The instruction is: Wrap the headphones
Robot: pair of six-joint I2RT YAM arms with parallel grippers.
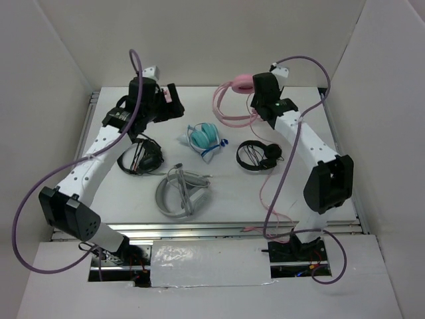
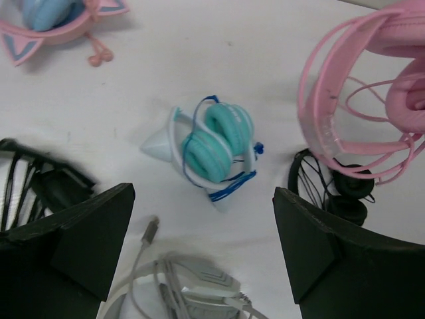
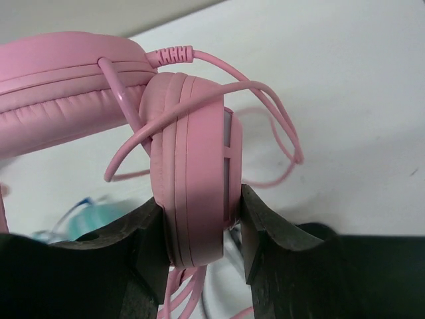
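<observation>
The left gripper moves to the right in the top view next, onto the pink headband's arched end, which is free of my right gripper.
The large pink headphones are held up off the table at the back right, with their headband arching to the left in the right wrist view. My right gripper is shut on one padded ear cup, a finger pressing on each side of it. The thin pink cable loops loosely around the cup and headband, and a length of this cable trails toward the table's front edge. My left gripper hovers open over the back left of the table, holding nothing, with the pink headphones to its right.
A teal and white pair lies mid-table, a grey pair nearer the front. One black pair sits right of centre, another black pair on the left. A smaller pink pair with blue cups lies at the back left.
</observation>
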